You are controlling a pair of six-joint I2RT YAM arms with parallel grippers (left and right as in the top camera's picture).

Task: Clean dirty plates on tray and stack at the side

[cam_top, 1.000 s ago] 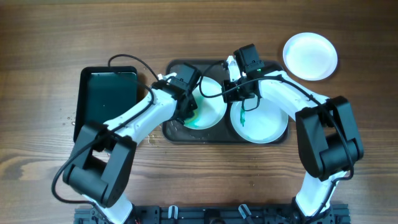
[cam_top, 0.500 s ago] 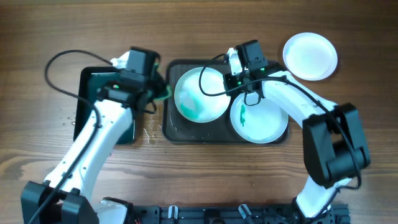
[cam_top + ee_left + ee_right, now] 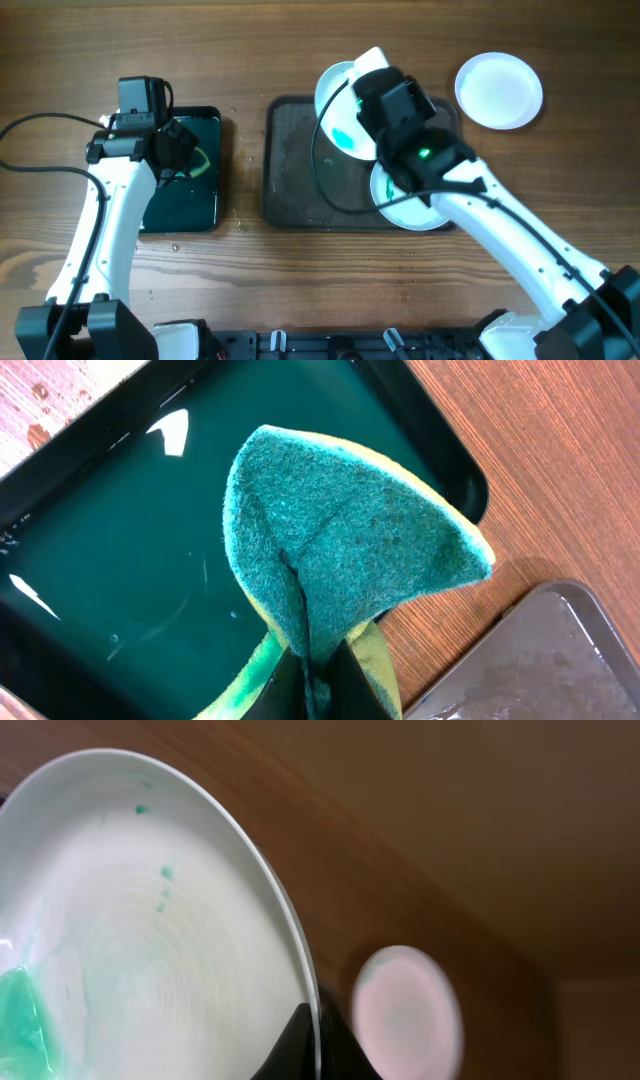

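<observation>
Next, my right gripper needs to swing over the clean-looking plate (image 3: 499, 91) (image 3: 407, 1014) outside the tray, then level the tilted plate and lower it on top.
My right gripper (image 3: 362, 98) is shut on the rim of a white plate (image 3: 338, 112) with a green smear and holds it tilted above the dark grey tray (image 3: 295, 165); in the right wrist view the plate (image 3: 140, 940) fills the left, pinched at the jaws (image 3: 312, 1045). A second plate (image 3: 420, 212) lies on the tray's right end, mostly under my arm. A third, clean-looking plate (image 3: 499, 90) lies on the table at the back right and shows blurred in the right wrist view (image 3: 408, 1010). My left gripper (image 3: 318, 685) is shut on a teal cloth with a yellow edge (image 3: 350, 545) over the glossy black tray (image 3: 110, 590).
The black tray (image 3: 190, 195) sits left of the grey tray, with a strip of bare wood between them. The grey tray's left part looks wet. The left arm's cable trails over the table at the far left.
My right gripper has lifted the smeared plate off the tray and tilted it. My left gripper has carried the cloth further left over the black tray.
</observation>
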